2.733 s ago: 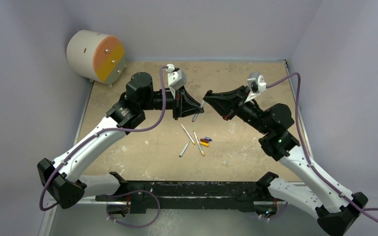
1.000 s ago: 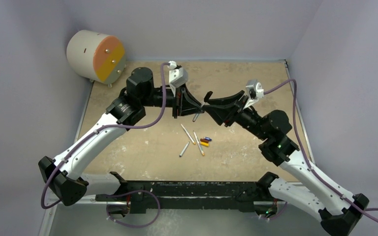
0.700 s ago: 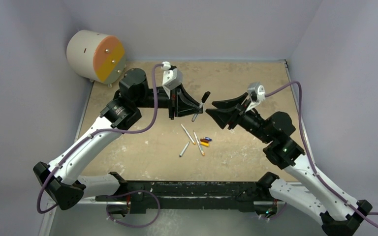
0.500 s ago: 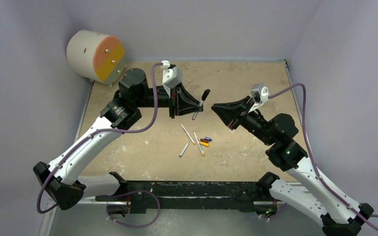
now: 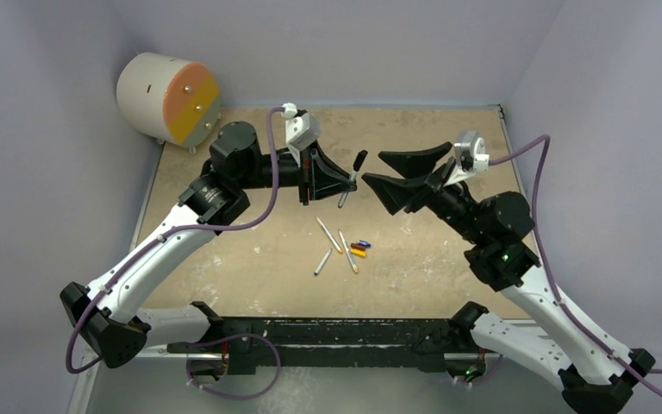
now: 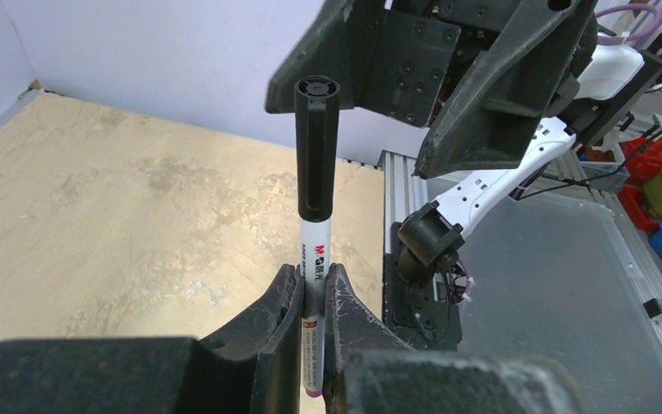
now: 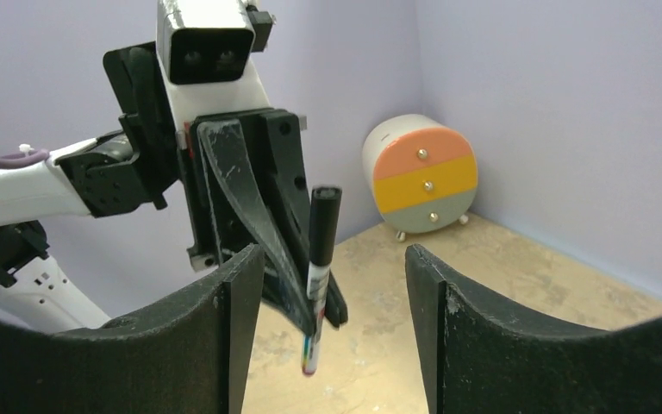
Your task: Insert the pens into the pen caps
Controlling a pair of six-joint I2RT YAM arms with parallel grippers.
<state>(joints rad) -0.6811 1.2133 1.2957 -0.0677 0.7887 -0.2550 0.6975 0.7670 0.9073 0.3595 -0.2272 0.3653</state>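
Note:
Next, my left gripper tips down, lowers to bare tabletop between the loose pens and the cabinet and releases, since the pen wears its black cap.
My left gripper is shut on a white pen that stands upright above the table, and the black pen cap sits on its top end. My right gripper is open just right of that pen, with nothing between its jaws. In the right wrist view the capped pen hangs in front of the gap, apart from both jaws. Three more pens lie on the table. Beside them lie a blue cap, a red-brown cap and a yellow cap.
A small round cabinet with orange and yellow drawer fronts stands in the far left corner. The tan table is walled in by purple panels. A black rail runs along the near edge between the arm bases.
My right gripper pressed the black cap onto the left gripper's pen, let go, opened wide and drew back to the right. The left gripper still holds the pen, which now wears the cap.

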